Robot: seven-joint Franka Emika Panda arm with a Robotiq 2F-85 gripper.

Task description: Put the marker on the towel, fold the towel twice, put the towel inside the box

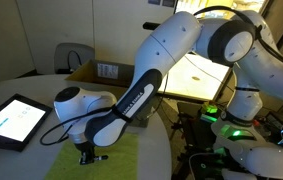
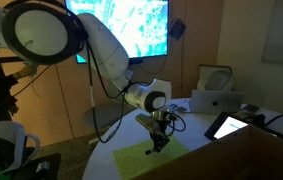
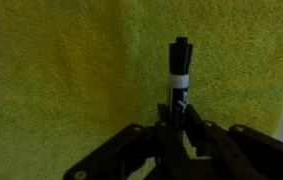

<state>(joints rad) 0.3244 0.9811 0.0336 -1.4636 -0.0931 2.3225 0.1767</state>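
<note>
My gripper lowers the dark marker the short way down onto the towel's open middle next and releases it, since flat cloth lies directly beneath.
In the wrist view a dark marker with a white band sticks out from my gripper, whose jaws are shut on its lower end. Behind it the yellow-green towel fills the view, lying flat. In both exterior views the gripper hangs just over the towel on the round table. The brown cardboard box stands open at the table's far side, a white label on its inner flap.
A black-framed tablet with a bright screen lies on the table beside the towel. A chair stands behind the table. The robot's base sits close to the table's edge.
</note>
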